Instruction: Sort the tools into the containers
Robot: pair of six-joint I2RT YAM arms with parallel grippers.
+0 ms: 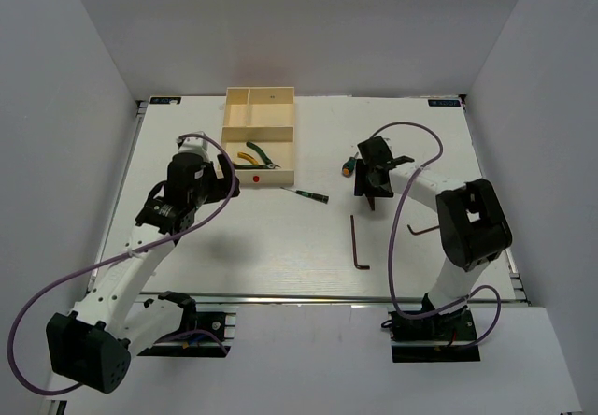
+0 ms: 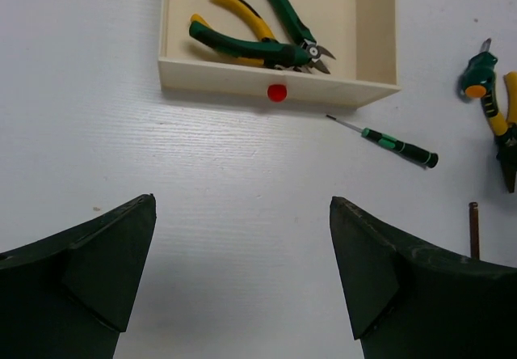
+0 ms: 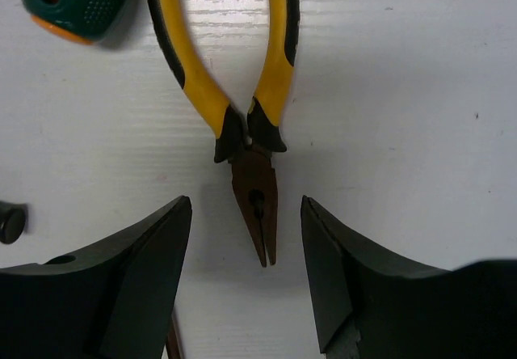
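Observation:
My right gripper is astride the nose of the pliers. My left gripper should next move across to its right in the top view, onto the pliers' yellow handle by the stubby screwdriver.
The cream tray (image 1: 227,121) stands at the back centre, with a red dot (image 2: 277,93) on its near wall. Green-handled pliers (image 2: 250,49) and yellow-handled pliers (image 2: 242,15) lie in its near compartment. My left gripper (image 2: 242,201) is open and empty over bare table in front of the tray. My right gripper (image 3: 246,213) is open, with its fingers on either side of the brown nose of another pair of yellow-handled pliers (image 3: 254,133) lying on the table. A stubby green screwdriver (image 3: 77,3) lies beside their handles. A thin green screwdriver (image 1: 308,193) lies between the arms.
A dark L-shaped hex key (image 1: 356,244) lies on the table near the front of the right gripper. A second hex key (image 1: 422,230) lies by the right arm. White walls enclose the table on three sides.

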